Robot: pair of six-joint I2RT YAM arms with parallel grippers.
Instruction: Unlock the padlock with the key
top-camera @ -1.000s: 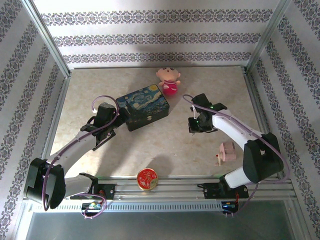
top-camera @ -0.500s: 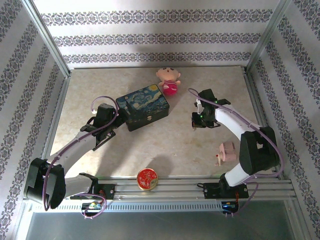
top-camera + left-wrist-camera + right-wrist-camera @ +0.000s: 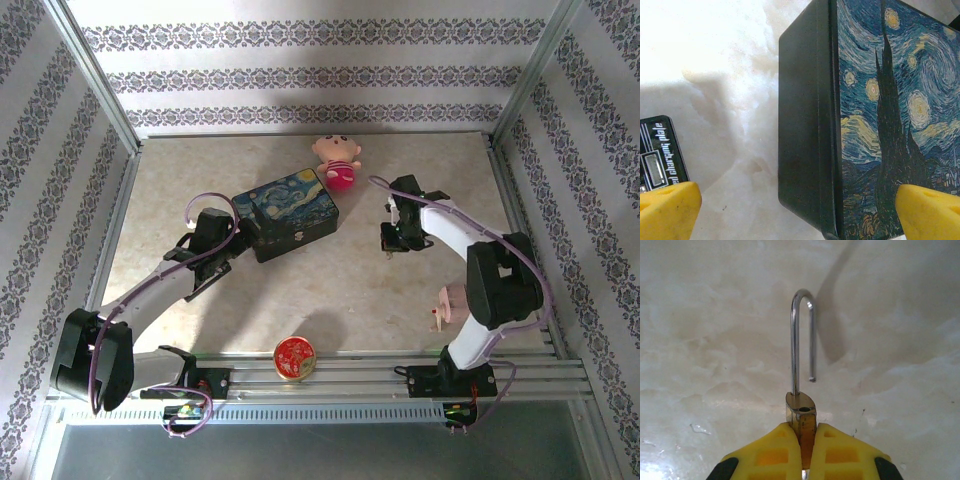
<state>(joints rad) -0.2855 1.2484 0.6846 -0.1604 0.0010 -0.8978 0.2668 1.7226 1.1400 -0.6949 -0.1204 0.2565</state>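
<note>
My right gripper carries the brass body toward the blue tin next. Then it lowers it onto the bare marble below the gripper and lets go, with the shackle (image 3: 796, 340) open.
The padlock (image 3: 801, 412) has a small brass body and a thin silvery shackle (image 3: 796, 340). The shackle stands open, its free end lifted out of the hole in the body. My right gripper (image 3: 801, 432) is shut on the brass body and holds it just over the marble tabletop, right of the blue tin in the top view (image 3: 392, 238). My left gripper (image 3: 799, 210) is open, its yellow fingertips (image 3: 670, 212) straddling the near corner of the blue painted tin box (image 3: 880, 125), at the box's left end (image 3: 232, 240). The key is hidden.
The blue tin box (image 3: 290, 212) sits mid-table. A pink plush doll (image 3: 338, 160) lies behind it. A round red tin (image 3: 295, 358) rests at the near edge, and a pink object (image 3: 452, 305) lies at the right. A black device with a display (image 3: 657, 155) lies by my left finger.
The right arm has folded, its elbow swinging toward the back, and its gripper has shifted slightly right and back with the padlock. The left arm has stayed still.
</note>
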